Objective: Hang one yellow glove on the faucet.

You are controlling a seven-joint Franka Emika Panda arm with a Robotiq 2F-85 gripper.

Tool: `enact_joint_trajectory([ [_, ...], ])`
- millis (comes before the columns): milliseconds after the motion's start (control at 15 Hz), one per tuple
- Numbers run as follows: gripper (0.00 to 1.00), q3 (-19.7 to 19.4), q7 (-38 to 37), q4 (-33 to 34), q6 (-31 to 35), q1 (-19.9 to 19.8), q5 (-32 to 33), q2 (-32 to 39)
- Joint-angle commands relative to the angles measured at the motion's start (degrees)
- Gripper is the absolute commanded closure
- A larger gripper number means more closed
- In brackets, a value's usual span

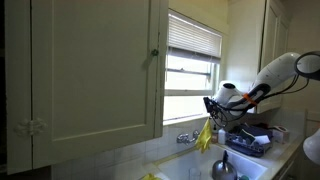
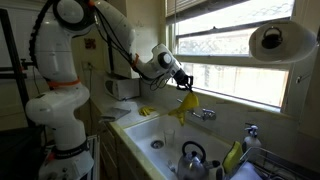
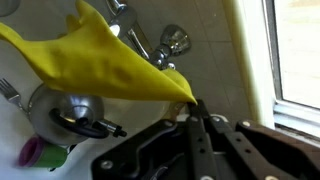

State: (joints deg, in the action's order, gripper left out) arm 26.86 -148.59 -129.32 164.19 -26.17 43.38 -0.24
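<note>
I need to move my gripper down toward the silver faucet below it next and let go of the glove so it is draped there, because the glove's cuff is still held high.
My gripper (image 3: 192, 105) is shut on the cuff end of the yellow glove (image 3: 110, 65), which hangs limp from the fingertips. In both exterior views the gripper (image 1: 211, 108) (image 2: 184, 84) holds the glove (image 1: 204, 135) (image 2: 185, 104) in the air over the sink, just above and beside the silver faucet (image 1: 186, 137) (image 2: 205, 114). In the wrist view the faucet (image 3: 168, 42) with its handles lies past the glove. A second yellow glove (image 2: 147, 111) lies on the sink's edge.
A white sink (image 2: 160, 130) holds a silver rounded kettle (image 2: 191, 157) (image 3: 65, 115). A window with blinds (image 1: 192, 60) is behind the faucet. A large cabinet door (image 1: 95, 70) blocks much of an exterior view. A dish rack (image 1: 247, 140) stands beside the sink.
</note>
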Motion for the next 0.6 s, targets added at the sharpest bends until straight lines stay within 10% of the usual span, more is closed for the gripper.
enact_joint_trajectory([
  [0,1.00,0.00,-11.89,4.59,-6.59,0.12,11.56,3.06],
  [467,1.00,-0.57,-13.46,9.12,-21.39,1.63,23.70,7.17],
  [533,1.00,-10.67,-6.44,10.23,-21.82,10.99,18.92,5.81],
])
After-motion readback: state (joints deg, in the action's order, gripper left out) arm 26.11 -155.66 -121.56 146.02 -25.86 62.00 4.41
